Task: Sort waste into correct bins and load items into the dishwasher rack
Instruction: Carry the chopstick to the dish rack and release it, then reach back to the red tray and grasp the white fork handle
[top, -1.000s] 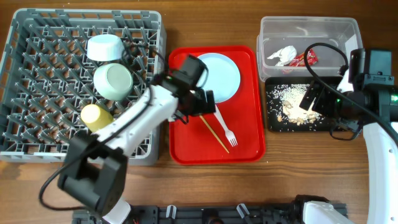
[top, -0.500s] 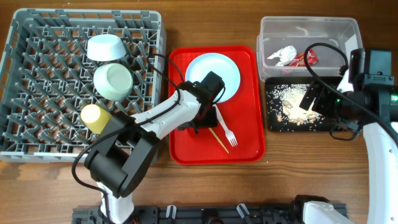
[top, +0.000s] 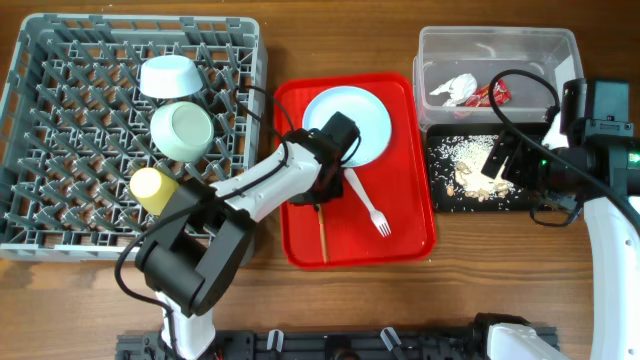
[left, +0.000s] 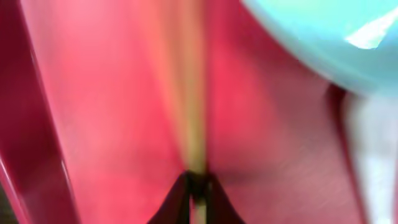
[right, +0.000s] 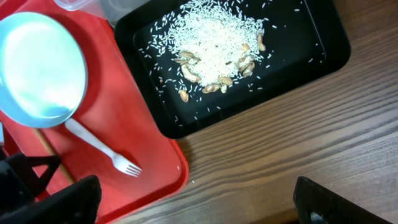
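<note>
Up, then to the left in the overhead view, my left gripper will take the stick, then release it in the rack's tray-side strip (top: 240, 128), which is empty beside the bowls.
My left gripper (top: 322, 197) is shut on the top end of the thin wooden stick (top: 323, 238), which lies pointing toward the front edge of the red tray (top: 402, 140). In the left wrist view the blurred stick (left: 188, 106) runs straight into the pinched jaws. The pale blue plate (top: 350, 122) and white fork (top: 368, 204) lie on the same tray. The rack (top: 40, 215) holds a white bowl (top: 168, 75), green bowl (top: 182, 131) and yellow cup (top: 154, 188). My right gripper (top: 500, 163) hovers open over the black tray (top: 525, 197) of rice and peanuts (right: 217, 34).
The clear tub (top: 497, 42) at the back right holds the crumpled tissue (top: 455, 88) and red wrapper (top: 491, 95). Bare wooden table (right: 280, 162) lies in front of the black tray. My left arm stretches from the front across the rack's right edge.
My left gripper shut on the stick, which swung from a diagonal to point at the table's front. The red tray and fork shifted slightly right. The right arm stayed still.
</note>
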